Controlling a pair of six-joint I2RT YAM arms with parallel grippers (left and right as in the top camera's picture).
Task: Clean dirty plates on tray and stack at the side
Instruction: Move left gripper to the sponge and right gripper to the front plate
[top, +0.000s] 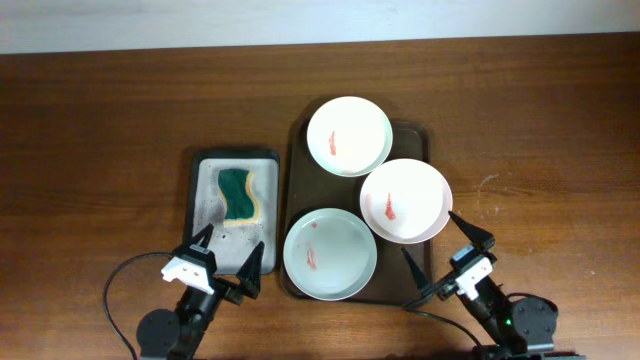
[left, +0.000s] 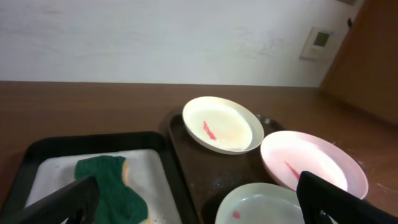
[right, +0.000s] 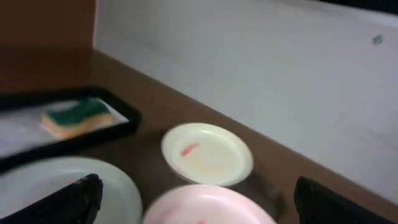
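Note:
I should next move my left gripper outward, tilt its fingers down and lower them onto the green-yellow sponge (top: 238, 195) (left: 112, 188), because the sponge is outward of and below the gripper.
Three dirty plates sit on the dark brown tray (top: 298, 160), each with a red smear. The white plate (top: 349, 136) is at the back, the pale pink plate (top: 405, 201) at the right, the pale mint plate (top: 330, 254) at the front. They also show in the left wrist view: white (left: 219, 124), pink (left: 311, 162), mint (left: 261, 205). In the right wrist view: white (right: 206, 153), pink (right: 208, 205), mint (right: 62, 186). My left gripper (top: 229, 256) is open and empty at the table's front, below the sponge tray. My right gripper (top: 446, 246) is open and empty beside the tray's front right corner.
A smaller grey-white tray (top: 205, 165) left of the brown tray holds a green-yellow sponge (top: 239, 195); the sponge also shows in the left wrist view (left: 112, 186) and the right wrist view (right: 78, 116). A pale wall runs behind the table.

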